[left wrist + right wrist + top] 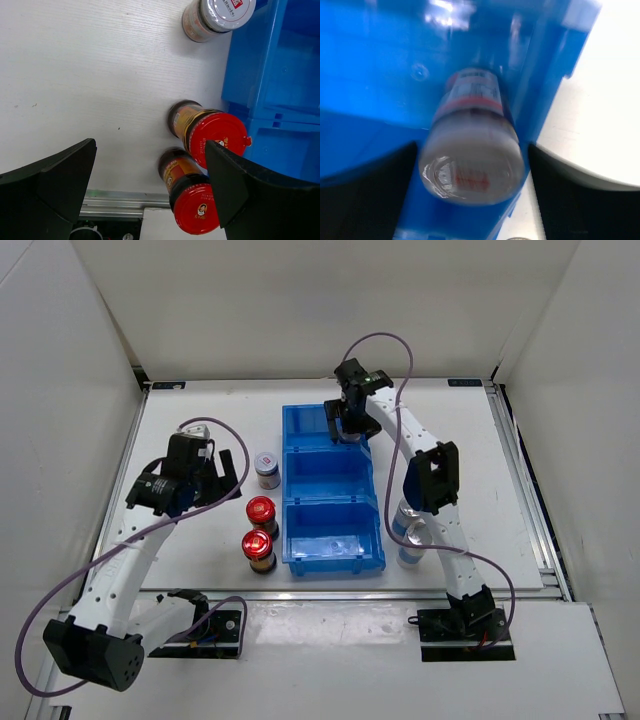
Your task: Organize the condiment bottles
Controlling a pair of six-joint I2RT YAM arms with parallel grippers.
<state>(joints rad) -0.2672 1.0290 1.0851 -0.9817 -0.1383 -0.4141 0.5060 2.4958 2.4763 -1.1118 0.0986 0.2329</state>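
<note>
The second bottle still stands outside the bin (330, 540). My left gripper will next go outward and to the right in the top view, then down around that bottle's white cap.
A blue three-compartment bin (330, 540) sits mid-table. My right gripper (345, 425) hangs over its far compartment, jaws open on either side of a short white, red-marked-cap bottle (472, 165) standing in the bin (375, 75); the view is blurred. The second white-cap bottle (266, 468) (220, 12) stands left of the bin. Two dark red-capped bottles (261, 511) (258, 545) stand nearer, also left of the bin. My left gripper (225, 480) (150, 142) is open and empty above them (215, 137) (195, 205). Two pale bottles (410, 540) stand right of the bin, partly hidden by my right arm.
The bin's middle and near compartments hold no bottles. The table's metal front edge (115, 205) lies just in front of the nearer red-capped bottle. White walls enclose the table on three sides.
</note>
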